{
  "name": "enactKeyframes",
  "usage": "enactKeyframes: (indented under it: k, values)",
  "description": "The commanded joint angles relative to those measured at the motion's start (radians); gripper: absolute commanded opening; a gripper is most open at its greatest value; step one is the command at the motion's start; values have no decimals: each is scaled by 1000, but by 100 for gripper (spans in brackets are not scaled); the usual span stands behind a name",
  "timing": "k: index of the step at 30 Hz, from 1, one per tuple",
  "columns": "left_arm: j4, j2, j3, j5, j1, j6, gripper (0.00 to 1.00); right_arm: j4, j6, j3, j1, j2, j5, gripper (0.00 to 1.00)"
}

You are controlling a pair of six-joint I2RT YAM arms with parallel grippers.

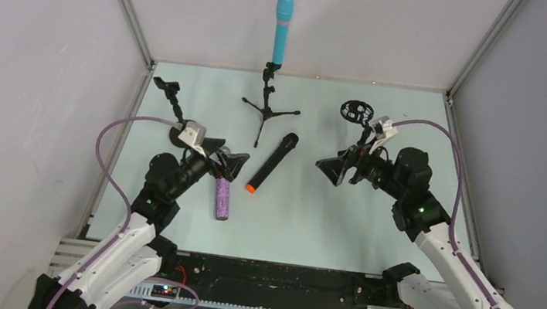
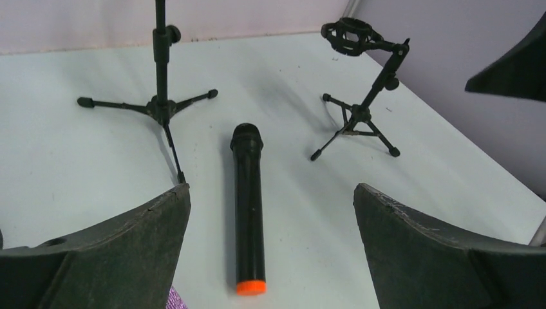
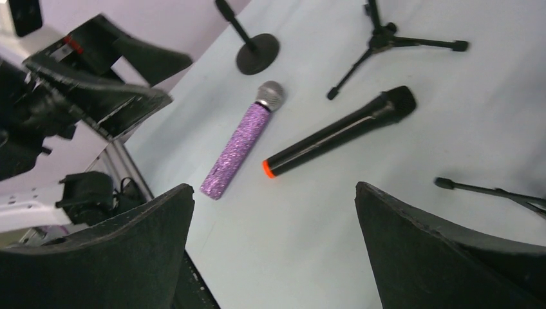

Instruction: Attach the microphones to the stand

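Observation:
The right gripper moves outward and to the right in the top view next. It closes on the stand's neck beneath the round shock mount, because that mount is empty.
The turquoise microphone stands upright, clipped in the middle tripod stand. On the table lies the black microphone with the orange end, seen lengthwise in the left wrist view. The purple glitter microphone lies beside it, its silver head toward the back of the table. My left gripper hovers open over the purple microphone's head, facing the black one. My right gripper is open and holds nothing, to the right of the black microphone.
A tripod stand with an empty round shock mount stands at the back right. A round-base stand with an empty clip is at the back left. Walls close in on three sides.

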Motion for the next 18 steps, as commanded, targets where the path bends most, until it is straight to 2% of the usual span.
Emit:
enactKeyframes:
  k: [1,5,11,14,18]
  values:
    - [-55,-71,-21,10,4,-39,100,-102,-30,83,-79,-11,10,99]
    - [-127,-103,-15,40,3,-51,100,-161,-57,128,-190,-10,19,99]
    - [-298,-134,83,99,5,-54,100,-249,-83,180,-336,44,52,98]
    - [-406,-140,149,138,5,-20,100,-255,-84,189,-377,97,69,97]
    - [-520,-136,200,173,4,72,100,-282,-86,227,-375,184,131,97]
